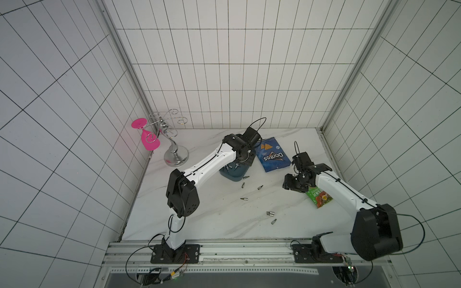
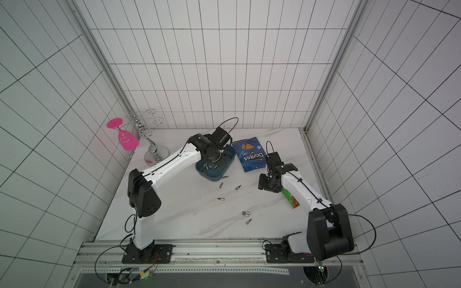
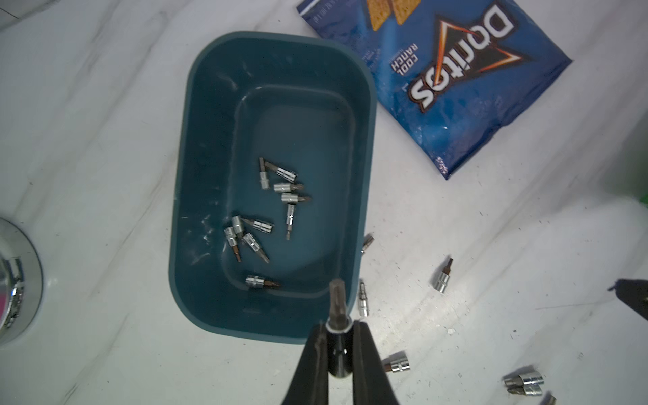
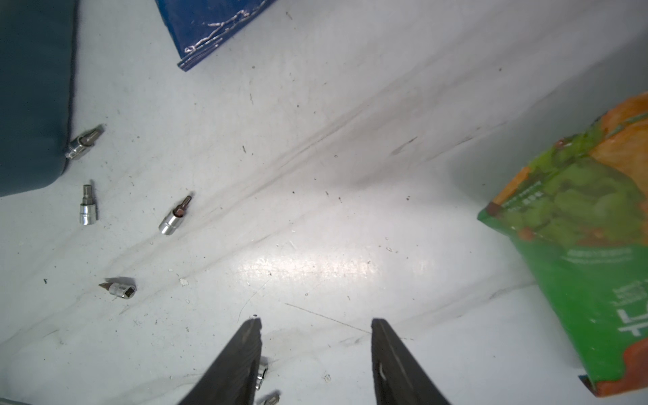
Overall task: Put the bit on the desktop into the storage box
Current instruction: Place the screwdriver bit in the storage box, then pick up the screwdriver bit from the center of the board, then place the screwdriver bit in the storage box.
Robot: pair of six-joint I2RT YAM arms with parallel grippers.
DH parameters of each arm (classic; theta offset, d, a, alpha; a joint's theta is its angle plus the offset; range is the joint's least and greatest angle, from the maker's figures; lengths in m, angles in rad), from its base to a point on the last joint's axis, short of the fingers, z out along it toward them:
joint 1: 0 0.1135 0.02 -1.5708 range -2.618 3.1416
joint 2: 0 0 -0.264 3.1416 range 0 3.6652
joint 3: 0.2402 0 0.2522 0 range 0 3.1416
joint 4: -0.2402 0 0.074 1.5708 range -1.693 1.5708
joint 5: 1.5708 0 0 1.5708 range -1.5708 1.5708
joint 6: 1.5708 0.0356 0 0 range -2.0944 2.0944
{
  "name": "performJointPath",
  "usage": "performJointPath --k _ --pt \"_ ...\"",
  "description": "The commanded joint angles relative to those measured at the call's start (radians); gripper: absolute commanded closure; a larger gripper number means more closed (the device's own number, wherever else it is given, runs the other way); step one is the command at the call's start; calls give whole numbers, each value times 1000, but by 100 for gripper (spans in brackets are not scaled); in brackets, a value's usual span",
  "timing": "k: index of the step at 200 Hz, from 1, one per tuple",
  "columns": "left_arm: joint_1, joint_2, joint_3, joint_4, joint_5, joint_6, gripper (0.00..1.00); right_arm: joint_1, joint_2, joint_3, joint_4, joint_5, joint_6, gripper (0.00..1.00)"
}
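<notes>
Next, the left gripper reaches outward, lowers the dark-tipped bit and releases it. The far part of the box's bottom, empty of bits, lies outward of and below it.
The teal storage box (image 3: 196, 175) lies on the white desktop (image 1: 212, 219) and holds several bits (image 3: 285, 196). My left gripper (image 3: 339, 326) is shut on a bit (image 3: 338, 303), and the bit's tip pokes over the box's rim. Both top views show the left wrist over the box (image 1: 233, 175) (image 2: 228, 159). Several loose bits lie on the desktop, among them one (image 1: 246, 177) against the box and others (image 1: 260, 187) (image 1: 270, 213) toward the front. My right gripper (image 4: 316, 322) hangs open over bare desktop, right of bits (image 4: 174, 215) (image 4: 121, 289).
A blue Doritos bag (image 1: 273, 155) lies just right of the box. A green snack bag (image 1: 319, 197) sits under the right arm. At the back left stands a chrome stand (image 1: 174, 154) with a pink glass (image 1: 148, 139) hanging on it. Tiled walls close three sides.
</notes>
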Motion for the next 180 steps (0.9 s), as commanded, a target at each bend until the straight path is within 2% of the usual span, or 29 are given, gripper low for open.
performJointPath --k 1,57,180 --pt "28 85 28 18 -26 30 100 47 30 43 -13 2 -41 47" --pt "119 247 127 68 67 59 100 158 51 20 12 15 -88 47" --pt "167 422 193 305 155 48 100 297 3 -57 12 86 -55 47"
